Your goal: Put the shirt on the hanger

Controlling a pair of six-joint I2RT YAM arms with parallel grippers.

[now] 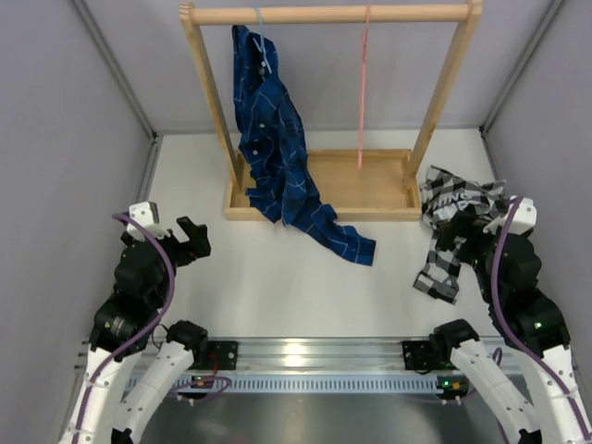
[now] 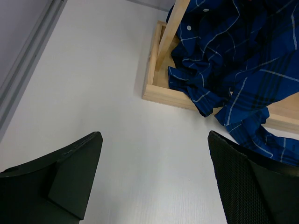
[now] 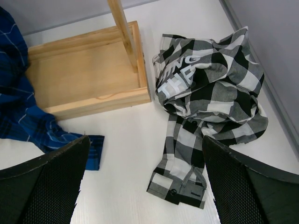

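Note:
Next, my right gripper will reach outward past the cuff. Then it will lower onto the bunched fold (image 1: 461, 197) (image 3: 211, 80) beside the white lettering, beyond the sleeve.
The black-and-white checked shirt (image 1: 450, 222) lies crumpled on the table at the right, beside the wooden rack's base. In the right wrist view (image 3: 210, 98) its white lettering faces up and a sleeve trails toward me. The pink hanger (image 1: 363, 88) hangs from the rack's top bar, empty. My right gripper (image 1: 476, 242) is open above the shirt's near part, holding nothing; the sleeve cuff (image 3: 180, 186) lies on the table far below its fingers (image 3: 243, 186). My left gripper (image 1: 190, 239) is open and empty over bare table at the left.
A wooden rack (image 1: 328, 14) with a tray base (image 1: 370, 190) stands at the back centre. A dark blue plaid shirt (image 1: 273, 139) hangs on a light blue hanger (image 1: 262, 37) and trails onto the table (image 2: 243, 70). Grey walls close in both sides.

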